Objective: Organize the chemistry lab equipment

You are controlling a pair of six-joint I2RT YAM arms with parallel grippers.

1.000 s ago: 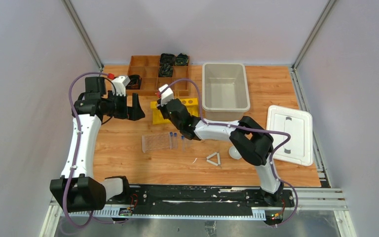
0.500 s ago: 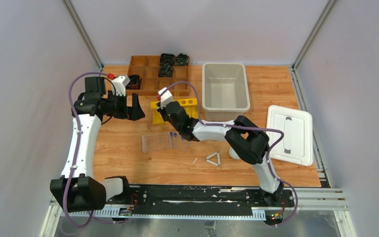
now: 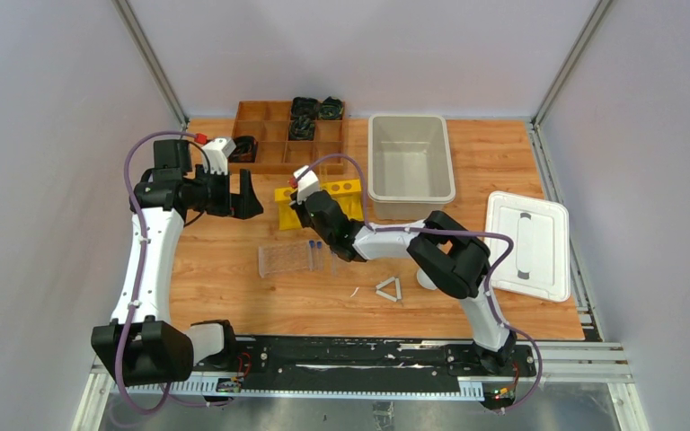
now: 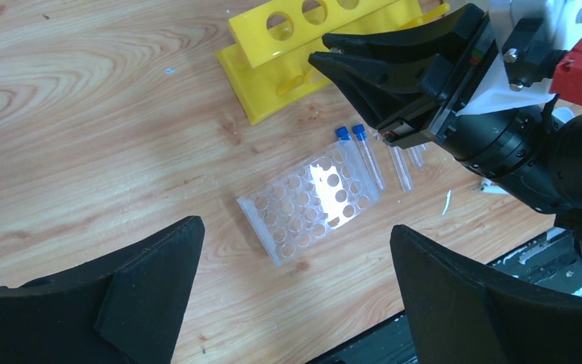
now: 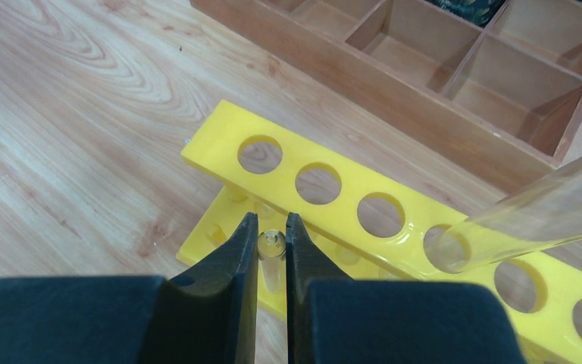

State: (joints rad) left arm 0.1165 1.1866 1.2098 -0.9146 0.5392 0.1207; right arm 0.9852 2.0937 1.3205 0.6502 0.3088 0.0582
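Note:
The right gripper moves a little outward toward the wooden tray next, over the yellow rack's base (image 3: 291,219) (image 5: 270,279). It then releases the glass tube, since the tube already stands upright there.
My right gripper (image 5: 272,227) is shut on a thin clear glass tube (image 5: 272,246), whose rounded end shows between the fingertips. It hangs just above the left part of the yellow holed rack (image 5: 364,182), also visible from above (image 3: 323,202). Another glass tube (image 5: 530,216) leans in a rack hole further right. Two blue-capped tubes (image 4: 360,148) and thin glass tubes (image 4: 402,167) lie beside a clear plastic well plate (image 4: 311,201). A white triangle (image 3: 389,289) lies nearer the bases. My left gripper (image 4: 295,288) (image 3: 250,199) stands wide open and empty, left of the rack.
A brown wooden divided tray (image 3: 274,135) with black coiled items sits at the back. To its right stands a beige bin (image 3: 411,193), and a white lid (image 3: 527,244) lies at the far right. A white round dish (image 3: 426,278) peeks out behind the right arm.
My right gripper, still holding the glass tube, has shifted slightly toward the near side and lower over the yellow rack. The left arm has stayed still.

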